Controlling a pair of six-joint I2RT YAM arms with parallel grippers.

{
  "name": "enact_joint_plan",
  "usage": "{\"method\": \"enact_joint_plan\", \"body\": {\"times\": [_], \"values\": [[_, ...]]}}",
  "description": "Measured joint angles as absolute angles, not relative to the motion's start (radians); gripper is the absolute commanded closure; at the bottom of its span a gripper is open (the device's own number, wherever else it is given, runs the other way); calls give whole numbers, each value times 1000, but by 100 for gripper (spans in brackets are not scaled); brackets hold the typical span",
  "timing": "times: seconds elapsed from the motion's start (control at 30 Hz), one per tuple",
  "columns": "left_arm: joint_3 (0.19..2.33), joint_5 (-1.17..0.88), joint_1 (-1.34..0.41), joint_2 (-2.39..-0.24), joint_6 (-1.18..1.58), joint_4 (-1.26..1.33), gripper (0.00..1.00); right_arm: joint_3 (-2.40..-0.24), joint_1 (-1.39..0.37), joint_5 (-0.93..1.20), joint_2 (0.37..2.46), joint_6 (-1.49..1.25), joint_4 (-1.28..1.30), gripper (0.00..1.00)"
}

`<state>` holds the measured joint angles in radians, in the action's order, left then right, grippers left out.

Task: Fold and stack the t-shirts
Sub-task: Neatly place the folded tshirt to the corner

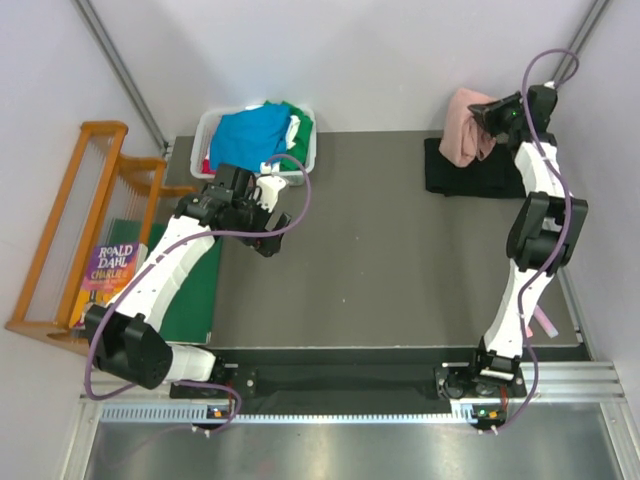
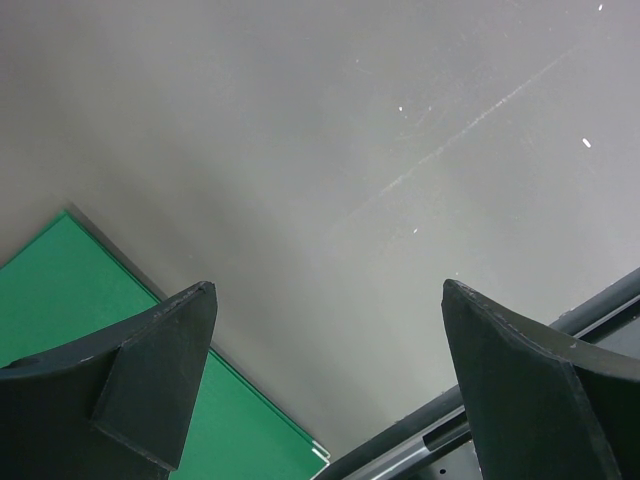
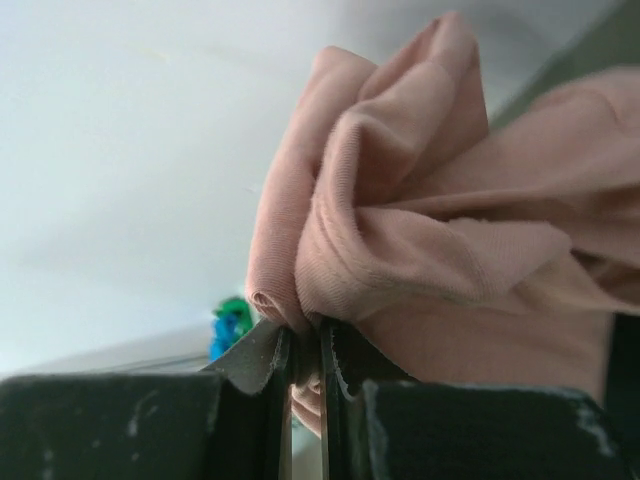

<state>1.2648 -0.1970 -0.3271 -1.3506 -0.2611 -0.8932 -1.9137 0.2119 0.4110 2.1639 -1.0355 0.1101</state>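
Note:
The dusty-pink t-shirt point(image 1: 463, 127) needs to be lifted first by my right gripper to hang clear of the folded black cloth, then go down and back to be released there.
My right gripper point(image 1: 487, 113) is shut on the dusty-pink t-shirt point(image 1: 463, 127) and holds it bunched up in the air at the table's far right. In the right wrist view the pink cloth point(image 3: 420, 220) is pinched between the closed fingers point(image 3: 265, 360). A folded black t-shirt point(image 1: 470, 172) lies flat on the table below it. My left gripper point(image 1: 272, 222) is open and empty above the grey table point(image 2: 330, 150), near the far left. A white bin point(image 1: 212, 130) at the back left holds blue point(image 1: 248, 135), green point(image 1: 300, 135), white and red shirts.
A flat dark-green board point(image 1: 190, 290) lies at the table's left edge; its corner shows in the left wrist view point(image 2: 90, 290). A wooden rack point(image 1: 70, 230) and a Roald Dahl book point(image 1: 108, 265) stand left of it. A metal rail point(image 1: 350, 380) runs along the near edge.

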Motion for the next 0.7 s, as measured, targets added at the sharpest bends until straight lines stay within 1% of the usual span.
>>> {"method": "enact_joint_plan", "body": {"times": [0.2,0.3,0.37,0.47,0.6,0.7], "values": [[1263,-196,-327,-1350,-262,-900,1,-2119,212,405,2233,-1158,75,100],[1263,-194,-327,-1350,-262,-902,1,-2149,212,391,2225,-1148,66,100],[1263,-194,-327,-1348,-263,-902,1,-2096,212,376,2190,-1126,59,100],[1263,-194,-327,-1341,-263,-902,1,-1934,206,327,2103,-1051,75,100],[1262,-202,-327,-1340,-262,-902,1,-1641,200,266,1981,-968,66,100],[1262,-217,-327,-1339,-261,-902,1,-1467,199,227,1935,-943,51,100]]}}
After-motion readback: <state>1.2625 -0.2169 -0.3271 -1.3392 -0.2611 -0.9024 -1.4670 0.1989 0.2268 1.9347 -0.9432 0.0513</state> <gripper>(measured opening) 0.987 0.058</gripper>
